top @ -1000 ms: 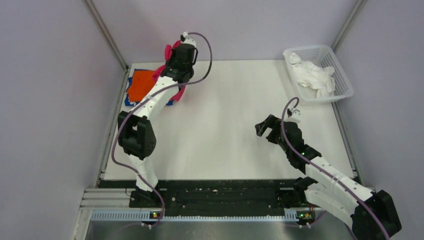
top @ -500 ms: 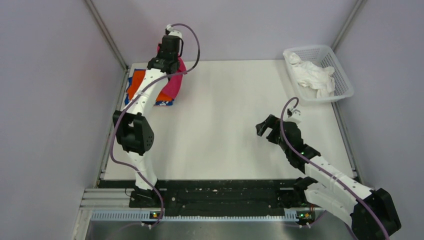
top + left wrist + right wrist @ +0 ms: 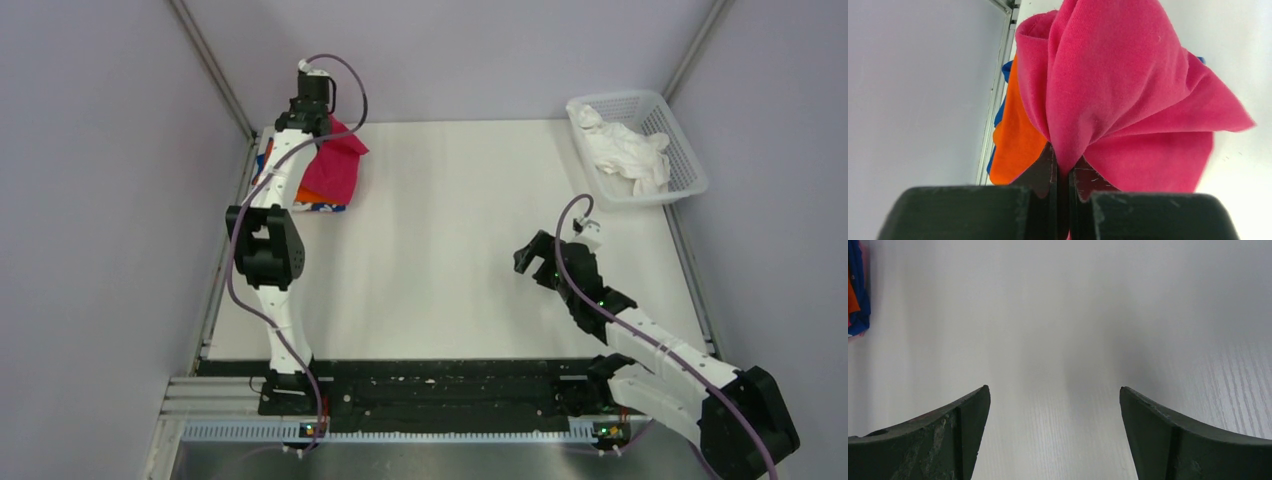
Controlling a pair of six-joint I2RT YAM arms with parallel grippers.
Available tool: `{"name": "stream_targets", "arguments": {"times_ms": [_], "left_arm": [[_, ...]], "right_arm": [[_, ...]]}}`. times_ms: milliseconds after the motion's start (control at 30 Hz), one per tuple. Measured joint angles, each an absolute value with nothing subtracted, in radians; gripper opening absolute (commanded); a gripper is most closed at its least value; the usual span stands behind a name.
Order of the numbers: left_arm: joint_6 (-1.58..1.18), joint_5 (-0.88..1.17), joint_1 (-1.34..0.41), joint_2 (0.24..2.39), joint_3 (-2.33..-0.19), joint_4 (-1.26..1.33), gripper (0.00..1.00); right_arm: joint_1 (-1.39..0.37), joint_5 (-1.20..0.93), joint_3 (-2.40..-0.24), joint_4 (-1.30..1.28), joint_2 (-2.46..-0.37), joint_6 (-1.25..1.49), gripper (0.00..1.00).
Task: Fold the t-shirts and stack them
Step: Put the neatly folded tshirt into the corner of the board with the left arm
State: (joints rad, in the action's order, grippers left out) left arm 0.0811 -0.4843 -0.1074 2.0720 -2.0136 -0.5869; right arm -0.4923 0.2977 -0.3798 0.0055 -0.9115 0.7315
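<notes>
The magenta-red t-shirt sticks out past the stack's opposite edge. My left gripper should next lower toward the side over the stack's bare orange edge, then open.
My left gripper is at the table's far left corner, shut on a bunched fold of the magenta-red t-shirt. The shirt hangs from it over the stack. In the left wrist view the jaws pinch the magenta-red cloth, which fans out ahead. The orange t-shirt lies under it, on the blue one. The blue shirt's edge and a strip of orange show below the magenta one. My right gripper is open and empty over bare table at the right; its jaws stand wide apart.
A white mesh basket with white cloth in it stands at the far right corner. Grey walls close in the left, back and right. The blue and orange stack's edge shows at the far left of the right wrist view.
My left gripper has swung left and back toward the far corner with the magenta-red shirt, which now drapes over the orange and blue stack. The right arm has barely moved.
</notes>
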Motion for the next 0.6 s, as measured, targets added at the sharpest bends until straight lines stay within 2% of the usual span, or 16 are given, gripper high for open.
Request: {"name": "stream_targets", "arguments": {"times_ms": [433,467,500,600], "left_arm": [[-0.025,-0.352,0.095,2.234,-2.080,-0.618,0.01],[-0.028,-0.344,0.100,2.238,-2.080,-0.618,0.05],[-0.029,-0.336,0.103,2.243,-2.080,-0.618,0.13],[-0.032,-0.323,0.104,2.246,-2.085,-0.617,0.57]], "right_arm": [[-0.492,0.364,-0.382,-0.038,-0.941,0.717,0.99],[-0.492,0.374,-0.383,-0.046,-0.946,0.715,0.99],[-0.492,0.380,-0.387,-0.054,-0.951,0.714,0.99],[-0.492,0.400,-0.403,-0.068,-0.968,0.708,0.99]]}}
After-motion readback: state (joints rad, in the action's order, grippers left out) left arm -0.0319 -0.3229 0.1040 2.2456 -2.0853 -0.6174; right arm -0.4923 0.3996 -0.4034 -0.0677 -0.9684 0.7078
